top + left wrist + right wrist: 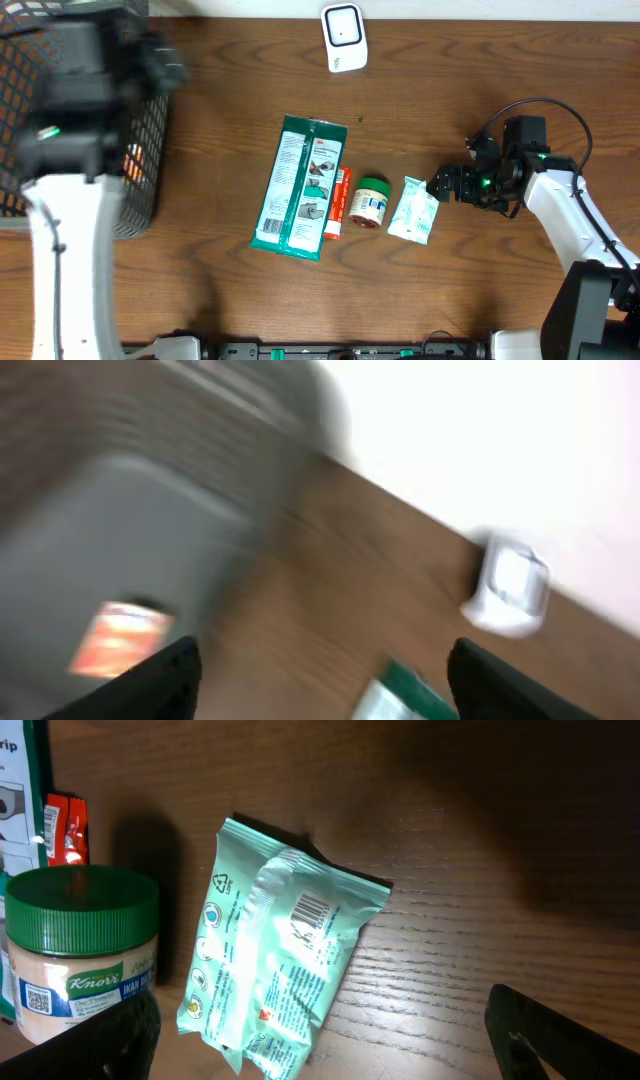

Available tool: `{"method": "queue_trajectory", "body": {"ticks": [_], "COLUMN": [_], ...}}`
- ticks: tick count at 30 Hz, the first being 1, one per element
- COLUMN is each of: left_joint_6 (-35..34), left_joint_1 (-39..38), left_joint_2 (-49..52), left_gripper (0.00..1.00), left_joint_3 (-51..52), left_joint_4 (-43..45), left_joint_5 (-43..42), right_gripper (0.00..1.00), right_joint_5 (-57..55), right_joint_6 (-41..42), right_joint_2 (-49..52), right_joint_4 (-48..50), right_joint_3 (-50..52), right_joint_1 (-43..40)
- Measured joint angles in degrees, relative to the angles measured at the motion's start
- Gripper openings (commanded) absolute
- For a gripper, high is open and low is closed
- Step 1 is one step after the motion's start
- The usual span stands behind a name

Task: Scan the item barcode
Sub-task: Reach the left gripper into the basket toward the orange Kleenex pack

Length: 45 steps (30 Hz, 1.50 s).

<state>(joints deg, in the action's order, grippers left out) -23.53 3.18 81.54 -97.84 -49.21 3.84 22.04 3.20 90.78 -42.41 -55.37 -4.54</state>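
The left gripper lowers and draws back into the mesh basket next, onto the orange packet (133, 161) (121, 640), which lies on the basket's bottom below.
A white barcode scanner (343, 38) stands at the far edge of the table; it shows blurred in the left wrist view (510, 585). A mint-green pouch (413, 208) lies flat with its barcode facing up (275, 970). My right gripper (440, 186) hovers just right of it, open, its fingers (560, 1035) spread wide around the pouch's near end with nothing gripped. My left gripper (160, 68) is blurred above the black mesh basket (140, 200). It is open (320, 685) and empty. An orange packet (120, 638) lies in the basket below it.
A long green package (300, 187), a red tube (340, 203) and a green-lidded jar (371, 202) lie in a row left of the pouch. In the right wrist view the jar (80, 950) stands close beside the left finger.
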Motion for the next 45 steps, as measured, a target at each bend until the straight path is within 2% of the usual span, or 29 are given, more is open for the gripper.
{"method": "queue_trajectory", "body": {"ticks": [6,11,16,21,30,32,35,37,45], "left_joint_6": [-0.04,-0.04,0.46,3.1,6.03,6.21,6.64,7.19,7.06], "left_joint_1": [15.15,20.85,22.32,22.32,22.32,22.32,22.29,22.23,25.2], "left_joint_2": [2.14,8.39,18.49,27.76,37.35,38.88,39.26,39.32,39.32], "left_gripper": [0.81,0.83,0.85,0.86,0.85,0.81,0.7,0.66,0.64], "left_joint_3": [0.11,1.88,3.04,3.48,3.56,3.56,3.37,3.34,2.58], "left_joint_4": [-5.57,-8.46,-8.76,-8.76,-8.63,-8.57,-8.28,-7.93,-7.23], "left_joint_5": [2.25,2.56,1.38,-5.42,-9.25,-9.38,-9.99,-10.36,-9.92], "right_gripper": [0.99,0.99,0.99,0.99,0.99,0.99,0.99,0.99,0.99], "right_joint_5": [0.0,0.0,0.0,0.0,0.0,0.0,0.0,0.0,0.0], "right_joint_6": [0.0,0.0,0.0,0.0,0.0,0.0,0.0,0.0,0.0], "right_joint_2": [0.0,0.0,0.0,0.0,0.0,0.0,0.0,0.0,0.0], "right_joint_4": [0.0,0.0,-0.02,-0.02,0.0,-0.02,0.0,0.0,0.0], "right_joint_3": [0.0,0.0,0.0,0.0,0.02,0.02,0.02,0.02,0.02], "right_joint_1": [0.0,0.0,0.0,0.0,0.0,0.0,0.0,0.0,0.0]}}
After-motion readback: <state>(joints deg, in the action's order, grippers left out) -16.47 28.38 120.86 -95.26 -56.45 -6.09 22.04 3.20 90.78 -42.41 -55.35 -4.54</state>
